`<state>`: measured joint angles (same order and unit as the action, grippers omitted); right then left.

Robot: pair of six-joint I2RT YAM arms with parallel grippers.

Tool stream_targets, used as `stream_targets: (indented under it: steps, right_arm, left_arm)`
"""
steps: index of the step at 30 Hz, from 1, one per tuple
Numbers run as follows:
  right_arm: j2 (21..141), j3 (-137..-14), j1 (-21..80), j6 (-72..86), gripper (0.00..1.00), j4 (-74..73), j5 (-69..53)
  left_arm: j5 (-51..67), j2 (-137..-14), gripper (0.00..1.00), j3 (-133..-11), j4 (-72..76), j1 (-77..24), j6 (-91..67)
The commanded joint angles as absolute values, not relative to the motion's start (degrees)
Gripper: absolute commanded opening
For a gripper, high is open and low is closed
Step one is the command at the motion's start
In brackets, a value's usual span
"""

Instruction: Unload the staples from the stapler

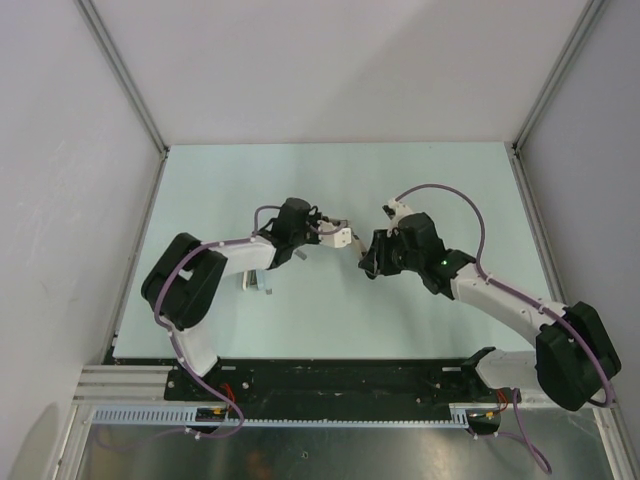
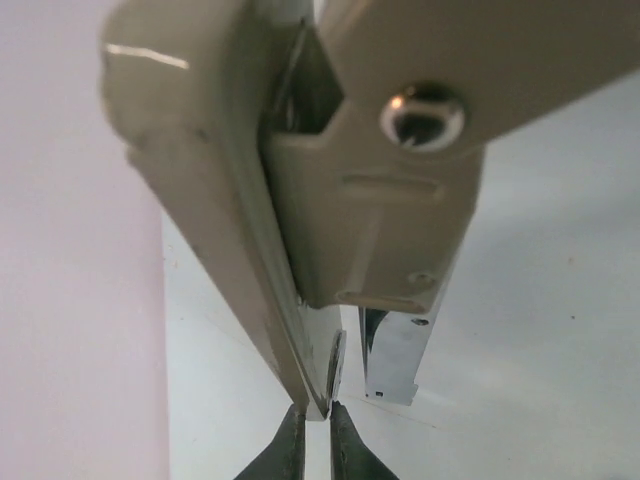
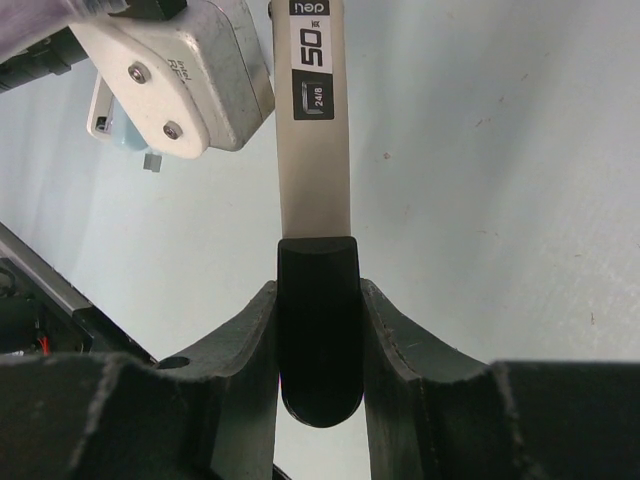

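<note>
I will move my right gripper outward and down and let go of the stapler [image 3: 312, 120] on the bare far tabletop, because that open part of the tabletop is below and outward of the gripper.
The stapler [image 3: 312, 120] is a slim beige bar with a black end and a "50 24/8" label. It is held in the air between both arms [image 1: 352, 246]. My right gripper [image 3: 318, 300] is shut on its black end, and shows in the top view [image 1: 369, 262]. In the left wrist view the stapler's beige body [image 2: 200, 200] fills the frame. My left gripper [image 2: 318, 432] pinches its thin lower edge and shows in the top view [image 1: 330, 236]. A chrome strip [image 2: 395, 350] hangs down from the stapler. Small grey strips of loose staples show on the table.
A small silvery-white object [image 1: 258, 283] lies on the pale green table [image 1: 330, 180] under my left arm; I cannot tell what it is. White walls and metal posts enclose the table on three sides.
</note>
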<state>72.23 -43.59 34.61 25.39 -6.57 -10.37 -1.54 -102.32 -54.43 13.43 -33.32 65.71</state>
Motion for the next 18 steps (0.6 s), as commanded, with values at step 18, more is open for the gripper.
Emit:
stream_targets:
  steps: [18]
  right_arm:
    - [69.5,-43.6,33.9,26.6,0.0,-3.9,-5.3]
  left_arm:
    - [-10.1,-96.4,0.0,-41.4,41.0,-39.9,87.5]
